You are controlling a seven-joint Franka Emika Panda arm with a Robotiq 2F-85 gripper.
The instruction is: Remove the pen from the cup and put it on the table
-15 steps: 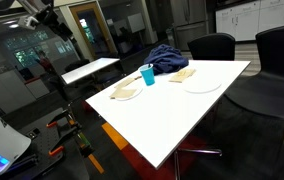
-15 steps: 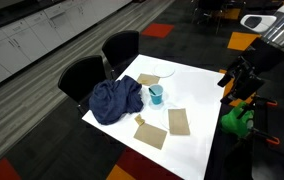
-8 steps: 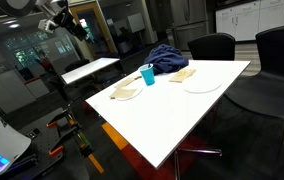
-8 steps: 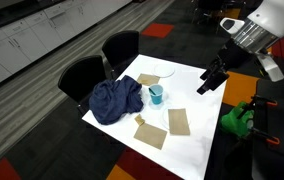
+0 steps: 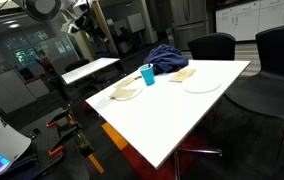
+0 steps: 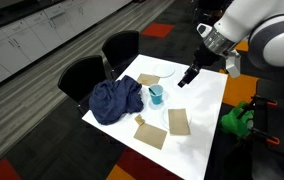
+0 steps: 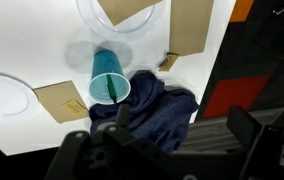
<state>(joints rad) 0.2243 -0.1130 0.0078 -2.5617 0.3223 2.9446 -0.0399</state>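
The gripper moves over the opening of the blue cup next, then down onto the green pen [image 5: 148, 68] [image 7: 111, 89] inside.
The blue cup [image 7: 109, 78] stands on the white table [image 7: 42, 40] next to a dark blue cloth [image 7: 152, 110]. The pen [image 7: 112, 88] shows as a thin dark stick inside the cup. The cup also shows in both exterior views [image 5: 148, 74] [image 6: 156, 95]. My gripper [image 6: 186, 77] hangs in the air above the table's edge, apart from the cup. In the wrist view the gripper [image 7: 182, 122] is open and empty, its jaws wide apart over the cloth.
A clear plate [image 7: 122, 15] and a white plate [image 7: 2, 95] lie near the cup. Brown paper pieces [image 7: 62, 100] [image 6: 178, 121] lie on the table. Two black chairs [image 6: 87, 75] stand behind it. A smaller white table [image 5: 90, 69] stands further back.
The arm has swung in from beside the table towards the cup; the gripper now hangs over the table's edge. The cup, pen and cloth have not moved.
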